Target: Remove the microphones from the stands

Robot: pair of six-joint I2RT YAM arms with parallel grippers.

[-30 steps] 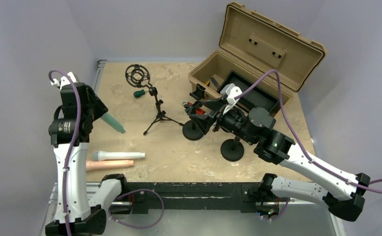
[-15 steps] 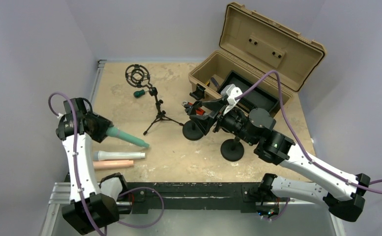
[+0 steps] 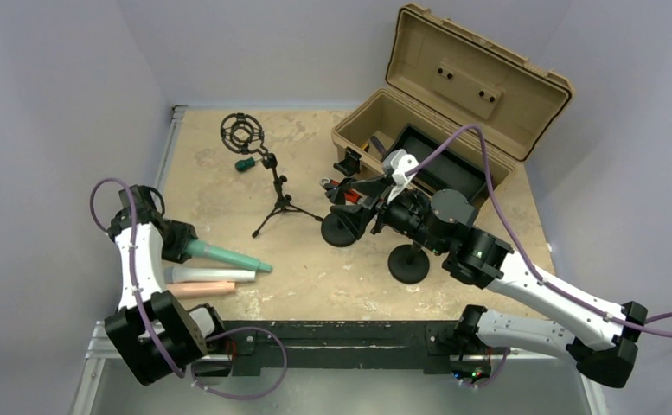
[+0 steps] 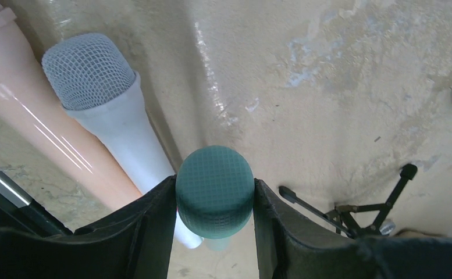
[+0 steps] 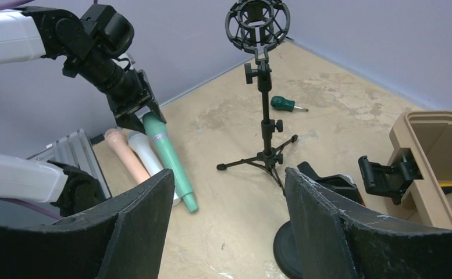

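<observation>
The green microphone's head is still above the table and its handle slants down, so my left gripper will next go down beside the white microphone and then open.
My left gripper [image 3: 185, 246] is shut on the head of a green microphone [image 3: 228, 257], low at the near left of the table. The microphone's handle slants down to the tabletop beside a white microphone [image 3: 211, 274] and a pink one [image 3: 194, 290]. The left wrist view shows the green mesh head [image 4: 214, 199] pinched between both fingers. The black tripod stand [image 3: 272, 177] stands mid-table, and its shock mount [image 3: 242, 131] is empty. My right gripper [image 3: 351, 204] is open and empty, right of the stand, and its wrist view shows the stand [image 5: 264, 104].
An open tan toolbox [image 3: 453, 104] sits at the back right. Two black round-base stands [image 3: 339, 229] [image 3: 408, 264] are under my right arm. A green-handled screwdriver [image 3: 246, 163] lies behind the tripod. A black clamp [image 5: 386, 174] is by the toolbox.
My left arm has swung down toward the near left edge with the green microphone, bringing it down beside the white one. The right arm has barely shifted.
</observation>
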